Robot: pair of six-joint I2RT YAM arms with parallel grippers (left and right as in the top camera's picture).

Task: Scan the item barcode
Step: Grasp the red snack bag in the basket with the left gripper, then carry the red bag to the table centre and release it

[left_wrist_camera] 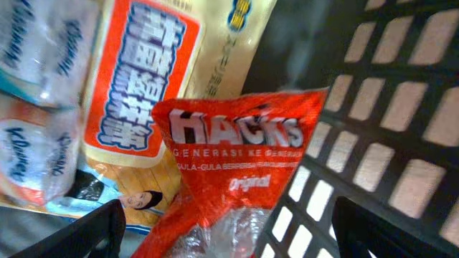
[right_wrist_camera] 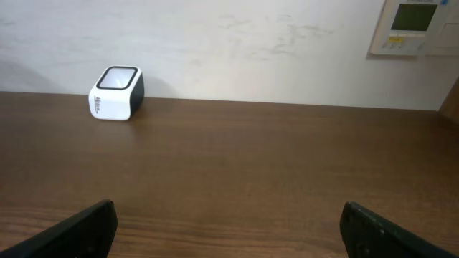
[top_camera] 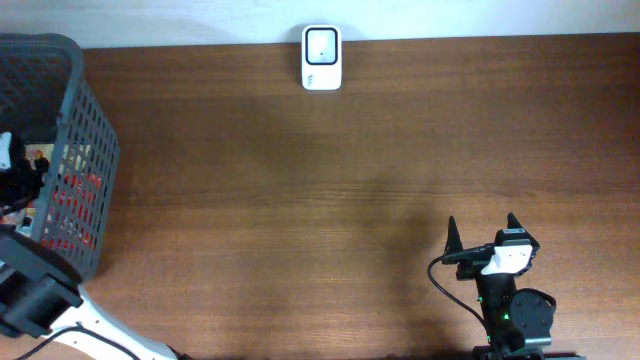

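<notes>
My left gripper lowers further into the basket next and closes its open fingers across the red bag's lower end [left_wrist_camera: 214, 231], since that end already lies between them.
A red "Hacks" candy bag [left_wrist_camera: 229, 143] lies in the dark mesh basket [top_camera: 90, 150] at the table's left edge. My left gripper [left_wrist_camera: 226, 229] is down inside the basket. Its jaws stand wide on either side of the bag's lower end and do not touch it. The white barcode scanner [top_camera: 321, 57] stands at the table's far edge, and the right wrist view shows this scanner [right_wrist_camera: 116, 92] at the upper left. My right gripper [top_camera: 482, 225] hovers open over bare wood near the front right, holding nothing.
Beside the red bag lie an orange-and-cream packet [left_wrist_camera: 143, 79], clear wrapped packs with blue print [left_wrist_camera: 36, 93] and a packet showing a face [left_wrist_camera: 136, 201]. The basket's mesh wall [left_wrist_camera: 387, 107] rises close on the right. A wall panel [right_wrist_camera: 416, 25] hangs behind the table.
</notes>
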